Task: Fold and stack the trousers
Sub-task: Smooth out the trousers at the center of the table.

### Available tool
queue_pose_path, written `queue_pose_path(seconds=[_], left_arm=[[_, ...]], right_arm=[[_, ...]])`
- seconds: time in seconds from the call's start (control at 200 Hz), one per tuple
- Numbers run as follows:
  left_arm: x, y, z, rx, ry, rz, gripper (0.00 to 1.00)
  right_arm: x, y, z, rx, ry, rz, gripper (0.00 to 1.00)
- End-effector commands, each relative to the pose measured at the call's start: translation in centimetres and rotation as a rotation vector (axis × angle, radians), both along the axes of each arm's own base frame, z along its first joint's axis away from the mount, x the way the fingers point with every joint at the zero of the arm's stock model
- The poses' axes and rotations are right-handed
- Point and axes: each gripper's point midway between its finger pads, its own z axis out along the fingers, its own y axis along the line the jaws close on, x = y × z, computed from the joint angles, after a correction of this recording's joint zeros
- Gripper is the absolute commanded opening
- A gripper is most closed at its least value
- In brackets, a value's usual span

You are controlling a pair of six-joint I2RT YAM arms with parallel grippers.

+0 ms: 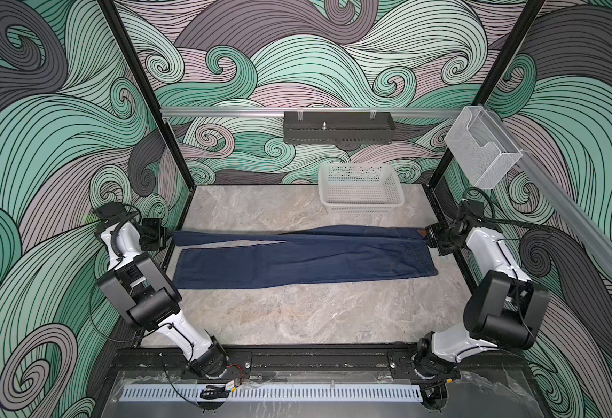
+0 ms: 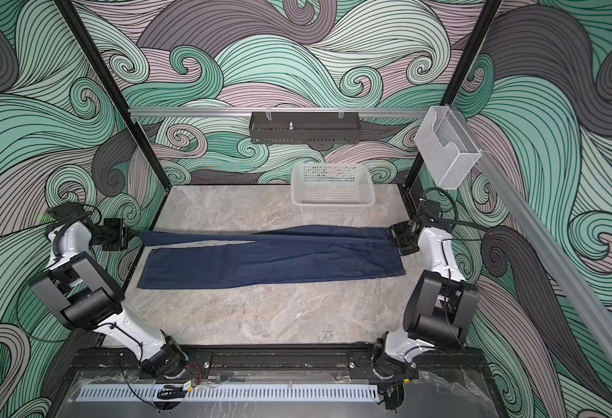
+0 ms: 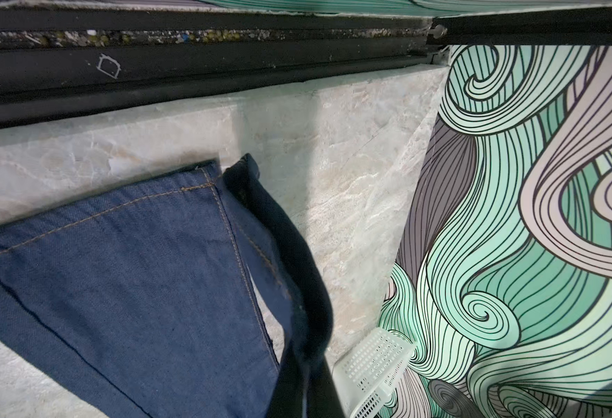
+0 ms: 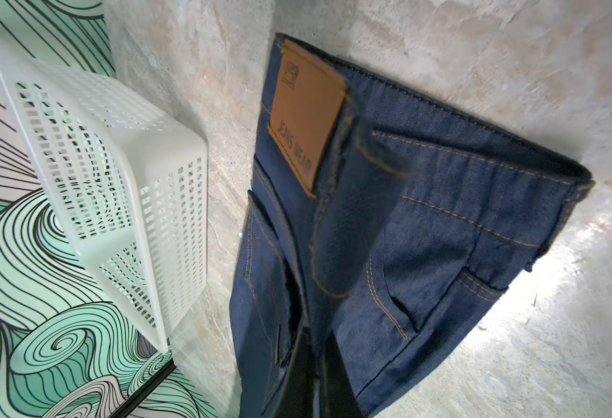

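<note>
My left gripper needs to move back and down next and release the hem on top of the near leg's flat end (image 1: pixel 186 269) (image 3: pixel 100 226), which lies below it, toward my base.
The dark blue trousers (image 1: pixel 297 260) (image 2: pixel 272 260) lie stretched across the marble table, legs to the left and waist to the right. The near leg lies flat; the far leg is raised at its hem. My left gripper (image 1: pixel 170 237) (image 2: pixel 134 234) (image 3: pixel 306 391) is shut on that far leg's hem (image 3: pixel 283 253). My right gripper (image 1: pixel 426 237) (image 2: pixel 391 233) (image 4: pixel 315 380) is shut on the waistband, close to the brown patch (image 4: pixel 304 119). Cloth is pinched between the tips of both pairs of fingers in the wrist views.
A white perforated basket (image 1: pixel 362 208) (image 2: pixel 333 208) (image 3: pixel 373 365) (image 4: pixel 116 181) stands at the back of the table, right of centre. A black tray (image 1: pixel 337 128) hangs on the rear rail, with a white mesh holder (image 1: pixel 481 152) at the right post. Bare marble (image 1: pixel 297 318) lies in front of the trousers.
</note>
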Motion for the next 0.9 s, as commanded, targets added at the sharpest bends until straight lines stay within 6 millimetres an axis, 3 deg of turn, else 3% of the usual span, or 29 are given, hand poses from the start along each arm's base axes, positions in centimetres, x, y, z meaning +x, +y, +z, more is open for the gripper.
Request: queue_pose_path(seconds=[0.0,0.165,0.3,0.485,0.765,0.896], left_arm=[[-2.9,3.1,-0.3,0.119,0.013,0.079,0.0],[-7.5,1.7,-6.5,0.034,0.116,0.124,0.0],[-9.4,1.3,-8.5,0.007,0.147,0.155,0.0],[-8.0,2.4,-6.2,0.018,0.102,0.145,0.0],[-5.4,3.0,-1.4,0.047,0.002,0.102,0.0],[-7.1,2.1,-2.3,0.059,0.043,0.108,0.0]], right_arm=[[-3.0,-1.0,-2.6,-0.014,0.094,-0.035,0.0],[-6.0,-0.9,-6.7,-0.001,0.18,-0.035,0.0],[-6.9,-1.2,-8.3,0.003,0.215,-0.044,0.0],[-5.8,-1.5,-6.9,0.004,0.178,-0.051,0.0],[-4.6,-1.5,-2.8,-0.001,0.098,-0.045,0.0],[-5.8,-1.5,-3.9,-0.024,0.135,-0.036,0.0]])
